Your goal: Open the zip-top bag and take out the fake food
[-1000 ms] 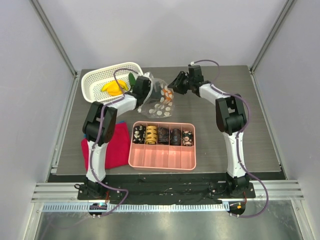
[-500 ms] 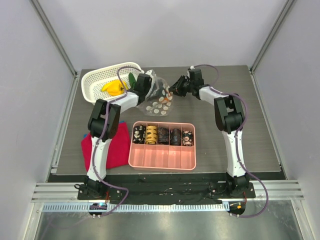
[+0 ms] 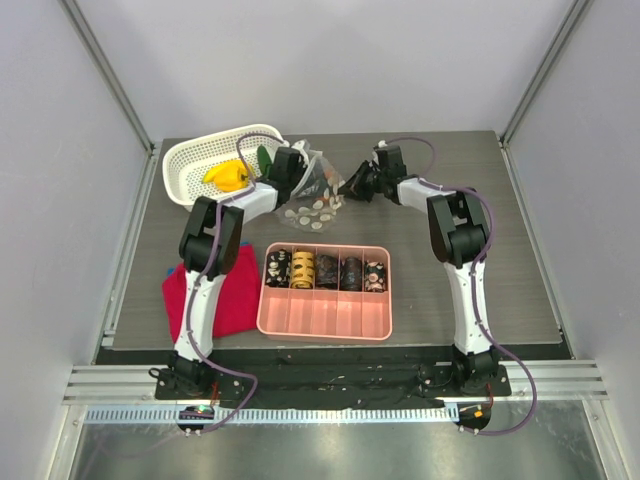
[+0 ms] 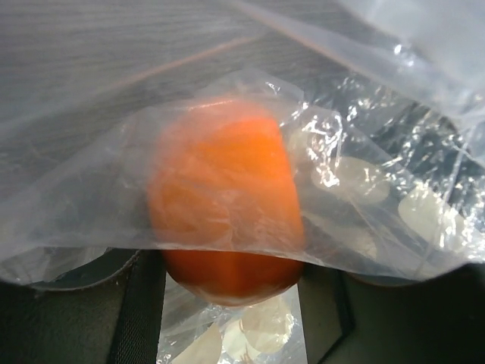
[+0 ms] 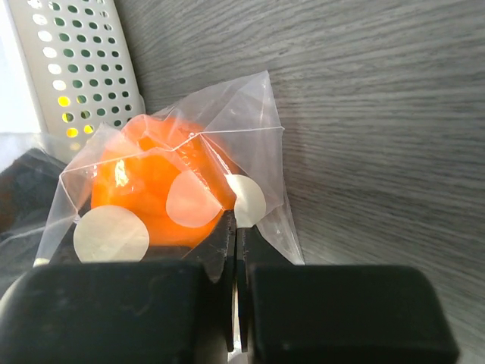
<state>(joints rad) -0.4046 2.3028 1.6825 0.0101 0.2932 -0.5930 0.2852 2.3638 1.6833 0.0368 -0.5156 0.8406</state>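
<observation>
The basket with yellow and green pieces is left of my left gripper in the top view, so I will lift the orange piece over the basket's rim to release.
The clear zip-top bag (image 3: 318,196) with cream spots lies between the white basket and my right arm. An orange piece of fake food (image 4: 223,205) sits inside it, also seen through the film in the right wrist view (image 5: 148,182). My left gripper (image 4: 231,282) reaches into the bag from the basket side (image 3: 292,168). Its dark fingers (image 4: 140,307) press both sides of the orange piece. My right gripper (image 5: 236,221) is shut on the bag's right edge (image 3: 355,185), with film pinched between its pads. A yellow piece (image 3: 225,177) and a green piece (image 3: 263,158) lie in the basket.
The white lattice basket (image 3: 190,158) stands at the back left, its wall also showing in the right wrist view (image 5: 76,61). A pink tray (image 3: 325,315) holding dark patterned cylinders sits at the front centre. A red cloth (image 3: 225,295) lies to its left.
My right gripper moved left and down to the bag and closed on its edge. My left jaws narrowed around the orange piece. The bag sank lower onto the table.
</observation>
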